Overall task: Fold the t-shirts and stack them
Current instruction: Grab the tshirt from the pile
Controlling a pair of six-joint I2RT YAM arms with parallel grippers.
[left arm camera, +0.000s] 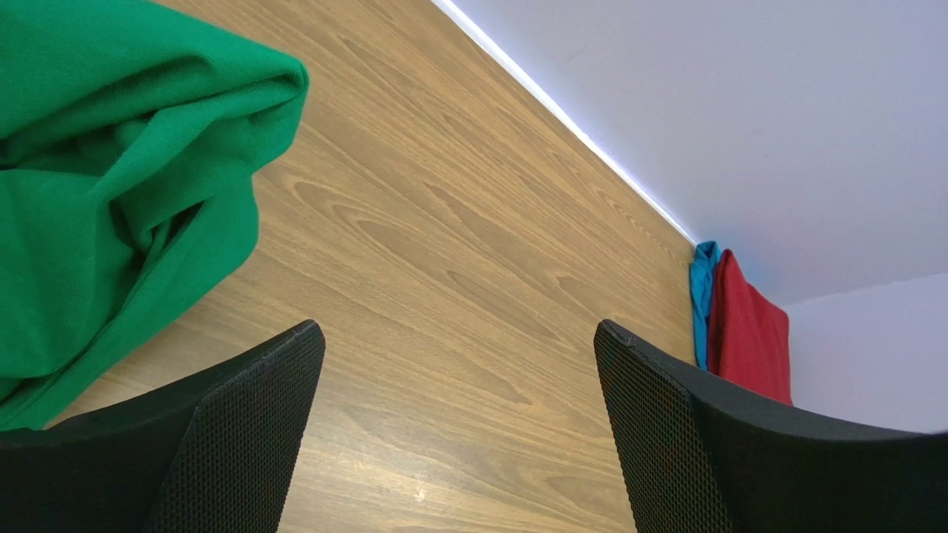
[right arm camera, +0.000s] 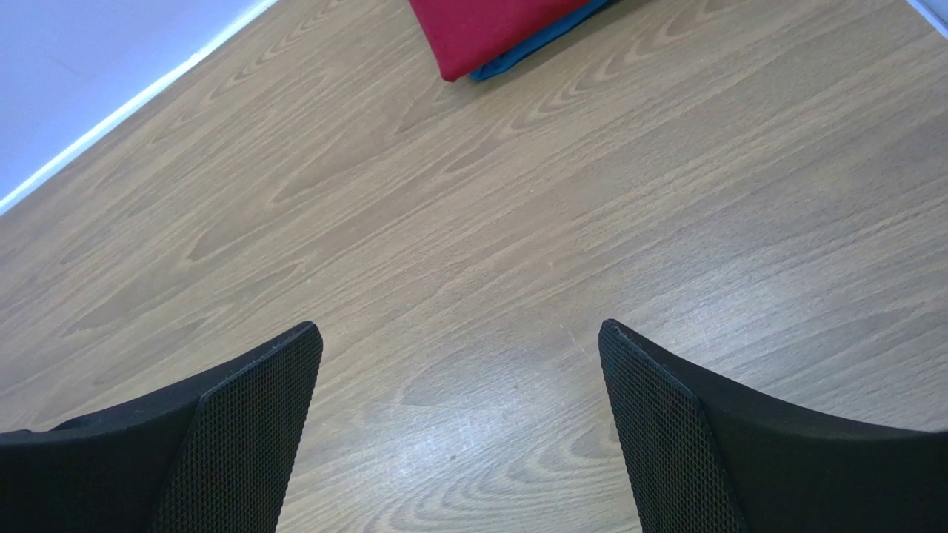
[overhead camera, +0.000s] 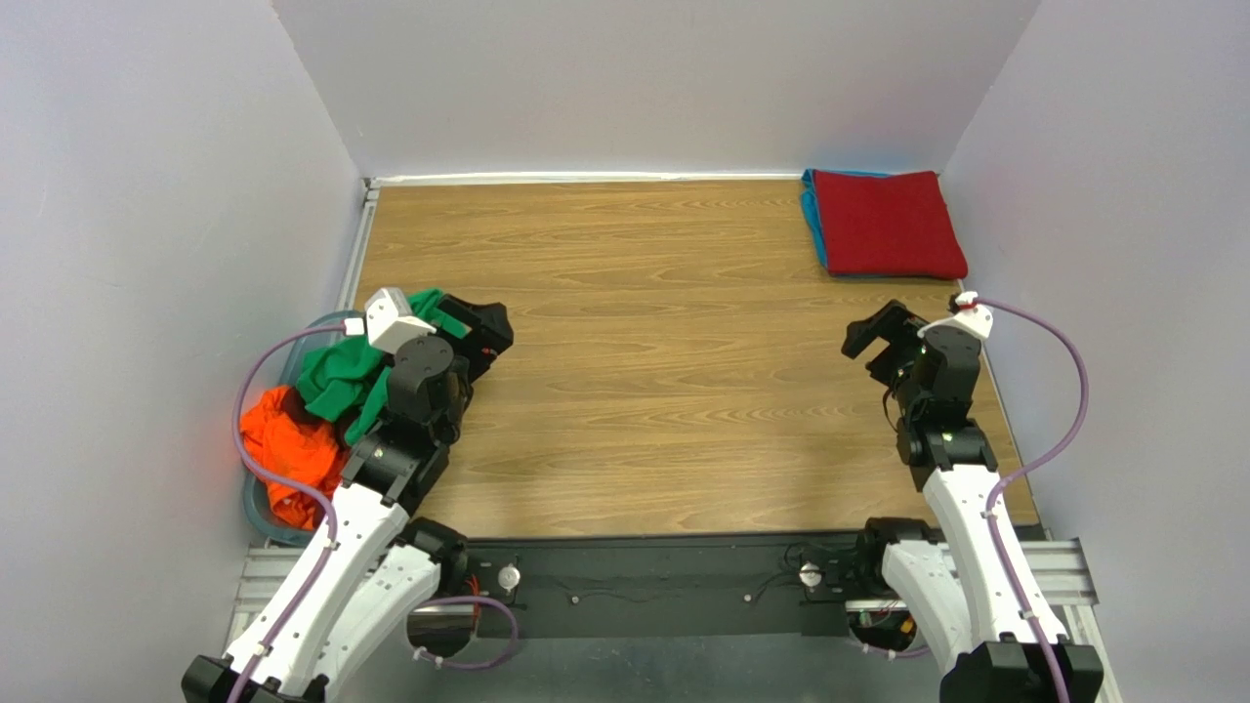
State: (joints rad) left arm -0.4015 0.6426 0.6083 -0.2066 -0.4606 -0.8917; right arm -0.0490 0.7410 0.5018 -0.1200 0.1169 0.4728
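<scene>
Next, my left gripper will shift left in the top view and lower onto the green t-shirt's jutting top fold, since the fold lies below and to that side.
A crumpled green t-shirt (overhead camera: pixel 341 377) hangs over the table's left edge, above an orange t-shirt (overhead camera: pixel 289 440); the green one also fills the upper left of the left wrist view (left arm camera: pixel 106 178). A folded red t-shirt (overhead camera: pixel 885 221) lies on a folded teal-blue t-shirt (overhead camera: pixel 810 217) at the far right corner; both show in the left wrist view (left arm camera: pixel 748 328) and the right wrist view (right arm camera: pixel 490 28). My left gripper (overhead camera: pixel 484 325) is open and empty just right of the green shirt. My right gripper (overhead camera: pixel 881 334) is open and empty above bare table on the right.
A translucent bluish tub (overhead camera: pixel 258 513) holds the orange and green shirts off the table's left edge. White walls enclose the wooden table (overhead camera: pixel 660 366) on three sides. A black rail (overhead camera: pixel 660 579) with the arm bases runs along the near edge.
</scene>
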